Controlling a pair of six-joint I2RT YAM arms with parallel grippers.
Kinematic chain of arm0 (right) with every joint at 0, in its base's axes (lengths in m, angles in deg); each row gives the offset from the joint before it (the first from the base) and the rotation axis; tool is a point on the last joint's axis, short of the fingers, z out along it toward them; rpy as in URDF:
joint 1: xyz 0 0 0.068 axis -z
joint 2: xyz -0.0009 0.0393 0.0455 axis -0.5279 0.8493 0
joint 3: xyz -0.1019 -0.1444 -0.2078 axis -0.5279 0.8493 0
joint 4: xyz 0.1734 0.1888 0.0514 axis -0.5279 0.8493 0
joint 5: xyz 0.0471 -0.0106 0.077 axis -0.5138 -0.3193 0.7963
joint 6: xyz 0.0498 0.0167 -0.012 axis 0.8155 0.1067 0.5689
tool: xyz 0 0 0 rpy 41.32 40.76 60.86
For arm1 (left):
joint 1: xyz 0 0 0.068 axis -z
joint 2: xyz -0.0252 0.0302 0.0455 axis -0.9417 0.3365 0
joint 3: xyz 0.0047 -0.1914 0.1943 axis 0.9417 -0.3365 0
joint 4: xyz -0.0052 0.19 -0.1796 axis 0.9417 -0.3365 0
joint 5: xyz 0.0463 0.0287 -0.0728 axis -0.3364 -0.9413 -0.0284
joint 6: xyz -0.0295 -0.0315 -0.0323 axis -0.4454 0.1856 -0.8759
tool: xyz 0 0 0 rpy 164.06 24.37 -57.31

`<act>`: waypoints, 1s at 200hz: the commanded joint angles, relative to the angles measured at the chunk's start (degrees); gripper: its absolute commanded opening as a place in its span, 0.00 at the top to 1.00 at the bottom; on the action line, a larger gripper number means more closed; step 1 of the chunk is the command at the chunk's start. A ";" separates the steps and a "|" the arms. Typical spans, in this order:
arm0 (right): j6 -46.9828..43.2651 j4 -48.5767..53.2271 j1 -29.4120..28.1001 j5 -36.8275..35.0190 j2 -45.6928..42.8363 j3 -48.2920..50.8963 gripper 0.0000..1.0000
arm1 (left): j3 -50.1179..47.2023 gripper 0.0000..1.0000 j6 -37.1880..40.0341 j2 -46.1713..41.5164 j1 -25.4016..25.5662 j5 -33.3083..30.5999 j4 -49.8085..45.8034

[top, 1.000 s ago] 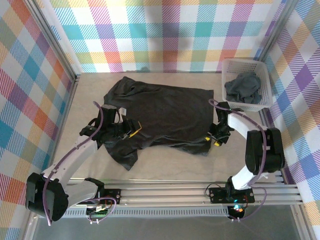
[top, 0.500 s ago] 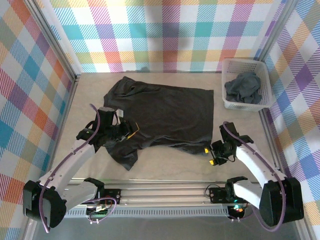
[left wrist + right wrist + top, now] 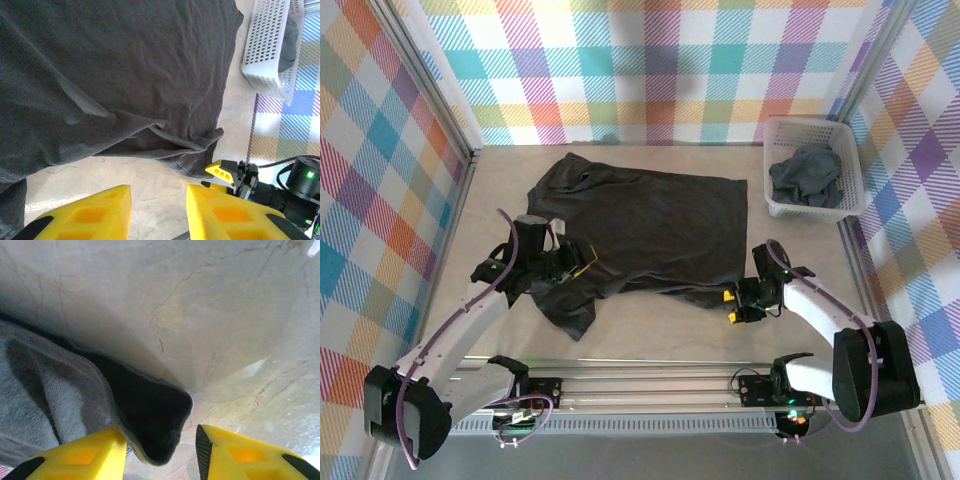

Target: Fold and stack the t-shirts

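Observation:
My right gripper stays at the t-shirt's near hem corner next and draws its yellow fingers together, since that curled corner already stands between its open fingers.
A dark grey t-shirt lies spread flat on the table, collar to the left. My left gripper hovers at its near-left sleeve, open, with bare table between the yellow fingers. My right gripper sits at the shirt's near-right hem corner. In the right wrist view that corner is curled up between the open jaws of my right gripper, against the left finger and clear of the right one. The left wrist view looks across the shirt to the right gripper. A second t-shirt is bunched in the basket.
The white lattice basket stands at the back right, also seen from the left wrist. Plaid walls close in the table on three sides. A metal rail runs along the near edge. Bare tabletop lies in front of the shirt.
My right arm swung from the shirt's right edge toward me, then in to the near-right hem corner. My left gripper barely shifted.

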 commanded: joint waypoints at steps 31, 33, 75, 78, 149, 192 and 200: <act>2.10 -6.46 -0.53 0.16 7.11 -0.16 0.65 | -1.27 0.65 -0.59 -0.56 0.69 -0.38 0.78; 1.95 -6.68 -0.58 0.09 7.34 -0.27 0.66 | -1.32 0.65 -0.59 -0.56 0.69 -0.42 0.79; -8.53 1.80 2.87 -6.99 6.57 -5.49 1.00 | 0.99 0.59 -0.67 -1.10 -0.11 -5.96 -6.80; -10.08 2.75 3.68 -7.28 6.81 -6.37 1.00 | 1.21 0.58 -0.92 -1.08 -0.29 -6.54 -7.75; -39.57 12.35 16.33 -7.98 17.12 -25.78 1.00 | -3.62 0.55 -3.13 -2.48 -10.08 -12.49 -22.81; -40.90 12.09 16.24 -4.04 18.86 -25.60 1.00 | -10.47 0.58 -1.97 0.11 -14.78 -12.00 -14.92; -40.82 11.98 16.21 -3.73 18.51 -25.02 1.00 | -12.10 0.58 -3.04 1.21 -14.78 -11.65 -12.47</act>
